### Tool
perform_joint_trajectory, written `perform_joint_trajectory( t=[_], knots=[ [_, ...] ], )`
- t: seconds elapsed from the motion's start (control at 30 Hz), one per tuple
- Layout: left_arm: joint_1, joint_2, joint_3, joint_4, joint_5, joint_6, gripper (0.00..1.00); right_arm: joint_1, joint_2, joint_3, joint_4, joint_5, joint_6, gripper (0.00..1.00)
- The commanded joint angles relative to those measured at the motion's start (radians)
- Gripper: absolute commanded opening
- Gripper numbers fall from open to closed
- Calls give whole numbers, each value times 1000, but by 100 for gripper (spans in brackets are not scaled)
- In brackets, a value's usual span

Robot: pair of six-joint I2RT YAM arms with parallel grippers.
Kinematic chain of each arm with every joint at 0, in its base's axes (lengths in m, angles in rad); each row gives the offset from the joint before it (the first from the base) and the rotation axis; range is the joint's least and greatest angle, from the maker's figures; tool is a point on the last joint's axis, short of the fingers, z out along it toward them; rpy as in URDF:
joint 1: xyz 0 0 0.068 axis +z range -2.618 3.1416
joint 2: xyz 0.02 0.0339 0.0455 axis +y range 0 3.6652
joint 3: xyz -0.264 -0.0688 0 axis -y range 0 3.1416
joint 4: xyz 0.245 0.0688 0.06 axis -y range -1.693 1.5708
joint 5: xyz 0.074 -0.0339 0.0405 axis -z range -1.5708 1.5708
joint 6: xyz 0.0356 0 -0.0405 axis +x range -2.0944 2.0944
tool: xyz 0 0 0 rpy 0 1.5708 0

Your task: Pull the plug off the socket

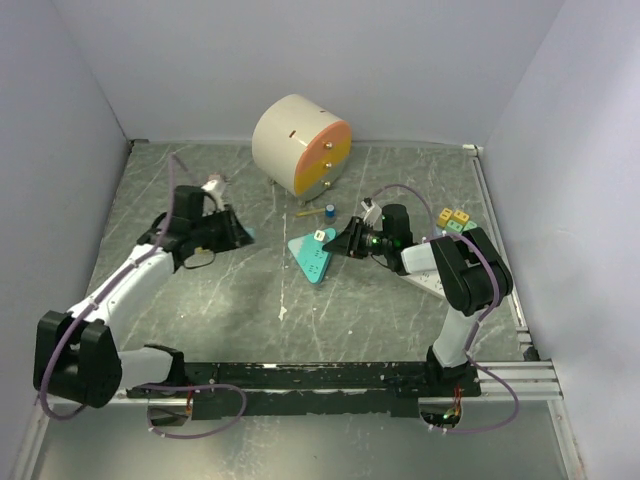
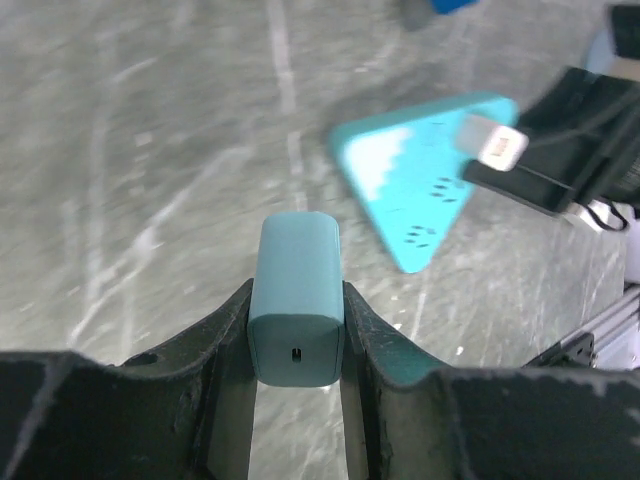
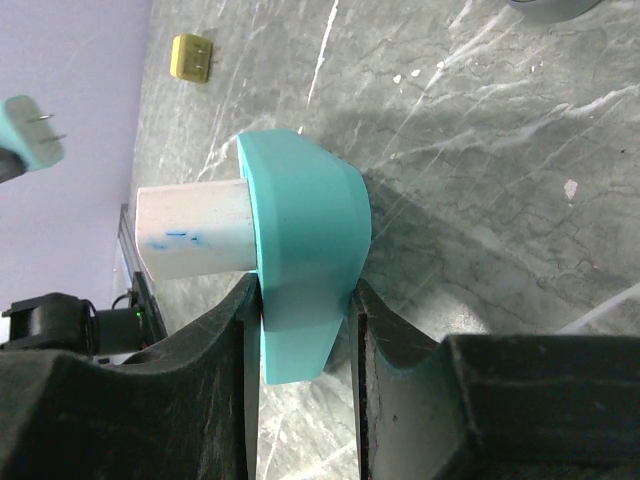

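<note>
The teal plug's pins are already clear, so my left gripper needs to move back, down and away from the socket [image 1: 311, 258] to let go of the plug on the tabletop.
The teal triangular socket [image 1: 311, 258] lies mid-table with a white plug [image 1: 320, 236] still seated in it. My right gripper [image 1: 345, 241] is shut on the socket's edge; in the right wrist view the socket [image 3: 305, 215] sits between the fingers [image 3: 305, 290] and the white plug [image 3: 190, 232] sticks out to the left. My left gripper [image 1: 238, 232] is shut on a teal plug [image 2: 296, 290], held off the table left of the socket and apart from it. The socket [image 2: 415, 175] and white plug [image 2: 492, 143] also show in the left wrist view.
A cream cylinder [image 1: 300, 145] with an orange and yellow face stands at the back. A small blue item [image 1: 329, 211] and a yellow stick [image 1: 306, 212] lie in front of it. Yellow and green plugs [image 1: 455, 219] lie at the right. A metal rail [image 1: 500, 240] lines the right edge.
</note>
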Motion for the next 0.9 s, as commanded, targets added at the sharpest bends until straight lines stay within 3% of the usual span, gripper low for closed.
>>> perform_joint_trajectory(
  t=[0.0,0.27,0.53,0.6,0.87],
  knots=[
    [226,-36,-79,-129,268,64,7,-9,41,-34,-166,216,-128,0],
    [490,110,-195,-106,424,1,7,-9,52,-28,-169,196,-126,0],
    [594,240,-160,-75,452,30,9,-9,54,-27,-175,187,-128,0],
    [615,265,-158,-70,444,30,15,-9,57,-25,-173,182,-126,0],
    [625,315,-134,-52,404,39,66,-9,69,-24,-164,162,-118,0]
  ],
)
